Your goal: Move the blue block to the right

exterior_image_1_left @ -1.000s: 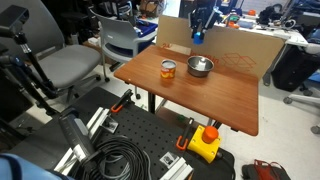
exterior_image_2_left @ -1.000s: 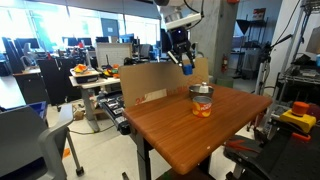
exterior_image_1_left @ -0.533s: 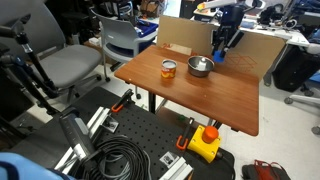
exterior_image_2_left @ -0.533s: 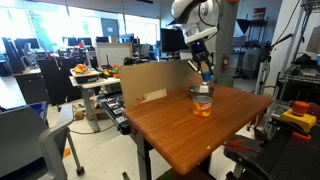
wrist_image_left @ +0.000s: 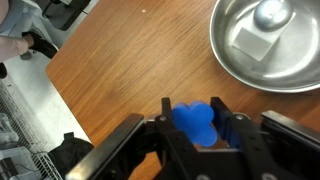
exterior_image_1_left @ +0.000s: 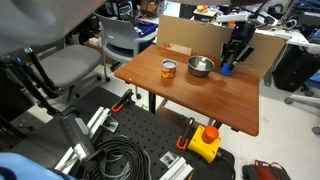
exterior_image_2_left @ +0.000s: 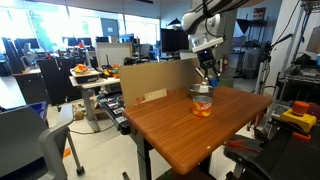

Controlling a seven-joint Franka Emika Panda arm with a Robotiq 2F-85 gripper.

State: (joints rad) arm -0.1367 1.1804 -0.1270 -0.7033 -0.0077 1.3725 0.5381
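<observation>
I need to lower the blue block [exterior_image_1_left: 227, 69] onto the bare tabletop beside the metal bowl next and release it there, as that patch is clear.
My gripper [exterior_image_1_left: 231, 64] is shut on the blue block [exterior_image_1_left: 227, 69] and holds it low over the brown table [exterior_image_1_left: 190, 95], just beside the metal bowl [exterior_image_1_left: 200, 67]. In the wrist view the blue block [wrist_image_left: 196, 121] sits between the two black fingers [wrist_image_left: 197, 125], with the metal bowl [wrist_image_left: 270, 45] at the upper right. In an exterior view the gripper [exterior_image_2_left: 209, 80] hangs behind the bowl [exterior_image_2_left: 201, 93], and the block [exterior_image_2_left: 210, 85] shows as a small blue spot. Whether the block touches the table I cannot tell.
An orange-labelled can [exterior_image_1_left: 168, 70] stands next to the bowl; it also shows in an exterior view [exterior_image_2_left: 203, 106]. A cardboard wall [exterior_image_1_left: 215, 42] lines the table's far edge. Chairs [exterior_image_1_left: 70, 65], cables [exterior_image_1_left: 125, 155] and a yellow box with a red button [exterior_image_1_left: 204, 143] lie around the table.
My gripper, with the blue block in it, has moved from high over the table, in front of the cardboard wall, across past the bowl and down toward the table surface.
</observation>
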